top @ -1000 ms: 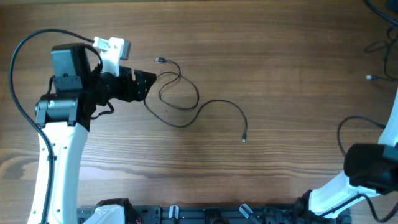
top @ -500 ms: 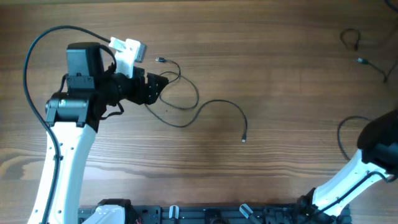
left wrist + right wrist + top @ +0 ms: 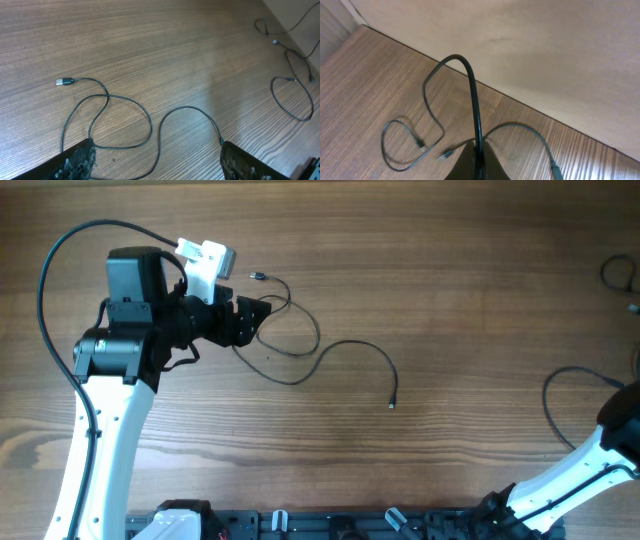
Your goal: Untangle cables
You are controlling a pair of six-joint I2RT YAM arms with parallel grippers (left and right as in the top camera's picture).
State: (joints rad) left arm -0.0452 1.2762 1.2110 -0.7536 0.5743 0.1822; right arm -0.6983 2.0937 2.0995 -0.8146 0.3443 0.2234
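Note:
I will next move my right gripper toward the small cable loop (image 3: 618, 273) (image 3: 400, 150), which is to its left in the wrist view, and let go of its cable with that cable still lying across the other one.
One thin black cable (image 3: 300, 350) lies in loose loops on the wood, from a plug (image 3: 256, 276) at the upper left to an end plug (image 3: 391, 404) in the middle. My left gripper (image 3: 258, 320) hovers open at the left side of these loops. In the left wrist view its fingers (image 3: 75, 161) straddle the cable (image 3: 125, 107) without touching it. My right gripper (image 3: 476, 148) is shut on a black cable (image 3: 474, 95) that arches up from its tips. Its hand is out of the overhead view. More cables (image 3: 402, 142) lie on the table below it.
Loose strands (image 3: 292, 90) lie far right near the table edge, partly seen in the overhead view as a cable loop (image 3: 612, 275). The right arm (image 3: 600, 455) stands at the lower right with its own thick cable (image 3: 552, 395). A pale wall (image 3: 545, 55) borders the table.
The left arm shifted a little right over the loops, then held still. The right arm swung outward past the frame edge, and the cables at the top right were dragged further right.

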